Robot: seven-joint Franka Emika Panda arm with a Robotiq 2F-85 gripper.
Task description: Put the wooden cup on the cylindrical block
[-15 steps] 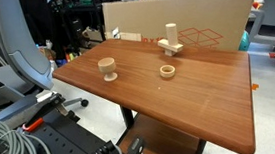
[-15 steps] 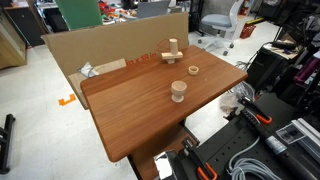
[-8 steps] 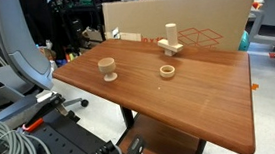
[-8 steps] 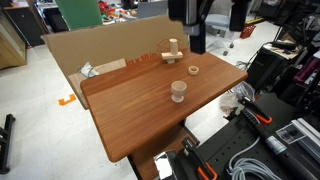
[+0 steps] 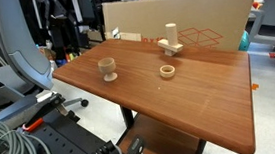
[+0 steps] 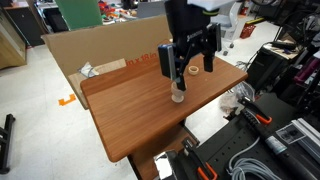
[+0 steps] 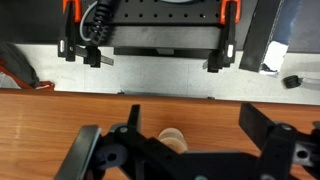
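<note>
I need to lower my gripper outward until its open fingers are on both sides of the cup's upper part [image 7: 173, 138], because the wooden cup stands below and outward of my gripper.
The wooden cup [image 5: 107, 68] stands upright on the brown table, near its edge; it also shows in the exterior view with the arm [image 6: 178, 95]. The cylindrical block [image 5: 172, 35] stands upright on its flat base piece near the cardboard wall. My gripper [image 6: 181, 69] hangs open just above the cup and hides the block in that view. In the wrist view the cup [image 7: 172, 140] lies between the spread fingers of the gripper [image 7: 172, 125], partly covered by the gripper body.
A low flat wooden ring [image 5: 167, 71] lies between cup and block. A cardboard wall [image 5: 188, 22] stands along the table's far edge. An office chair [image 5: 15, 48] and cables [image 5: 13, 143] sit off the table's near side.
My arm has come into the exterior view from above and moved down and forward, to just above the cup. Cup, ring and block have not moved.
</note>
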